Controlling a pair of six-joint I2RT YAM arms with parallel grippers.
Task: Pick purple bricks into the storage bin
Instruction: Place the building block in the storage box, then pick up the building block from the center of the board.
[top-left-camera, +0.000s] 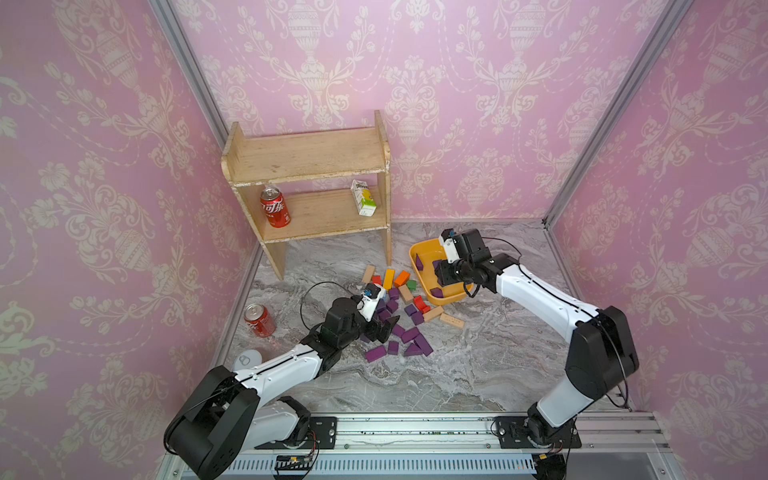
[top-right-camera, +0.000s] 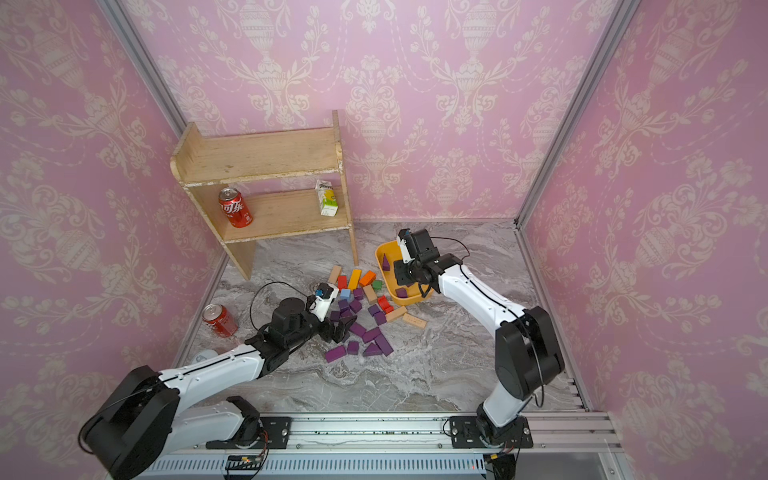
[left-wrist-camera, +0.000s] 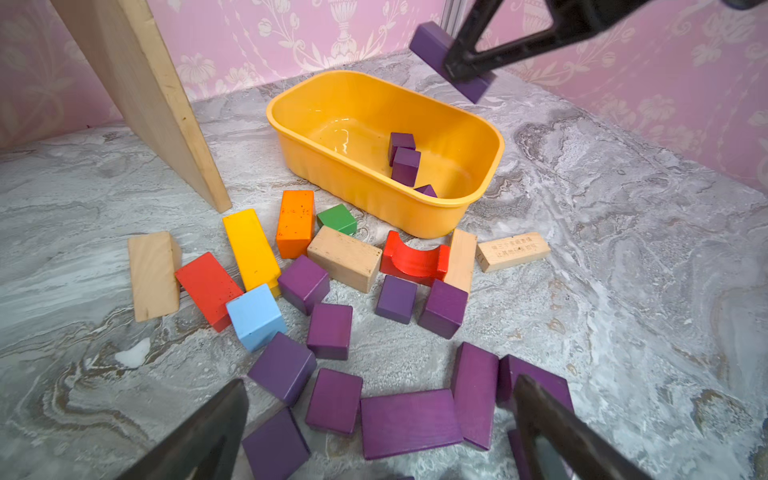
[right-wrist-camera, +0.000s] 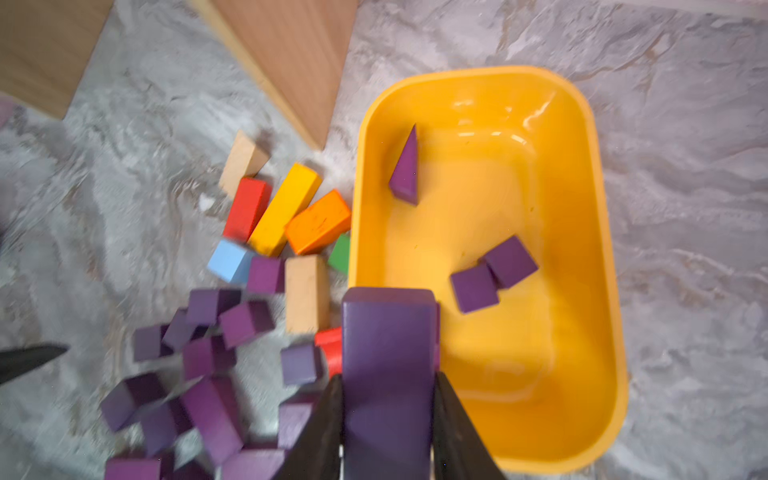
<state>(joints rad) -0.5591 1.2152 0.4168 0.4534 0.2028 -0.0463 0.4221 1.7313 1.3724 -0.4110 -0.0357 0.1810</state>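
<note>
My right gripper will next carry the long purple brick (right-wrist-camera: 388, 340) outward and release it over the bin's bare, empty bottom between wedge and cubes.
Several purple bricks (top-left-camera: 409, 334) (top-right-camera: 371, 334) lie loose on the marble table. My left gripper (top-left-camera: 388, 326) (top-right-camera: 345, 324) (left-wrist-camera: 379, 382) hangs open just above them, its fingers either side of a flat purple brick (left-wrist-camera: 409, 422). The storage bin (top-left-camera: 424, 249) (top-right-camera: 386, 251) (left-wrist-camera: 332, 174) (right-wrist-camera: 582, 291) is a yellow-orange tray at the back right. It holds a purple wedge (right-wrist-camera: 405, 170), two purple cubes (right-wrist-camera: 492, 274) and another purple block. My right gripper (top-left-camera: 440, 270) (top-right-camera: 401, 272) (right-wrist-camera: 388, 374) is shut on a long purple brick (right-wrist-camera: 388, 340) (left-wrist-camera: 430, 41), held in the air over the bin's rim on the pile side.
A wooden shelf (top-left-camera: 307, 166) stands at the back left, with a cola can (top-left-camera: 275, 206) and a juice carton (top-left-camera: 363, 198) on it. Another cola can (top-left-camera: 259, 320) lies on the table by the left wall. Red, orange, yellow, green, blue and tan blocks (top-left-camera: 388, 278) lie between the shelf leg and the bin.
</note>
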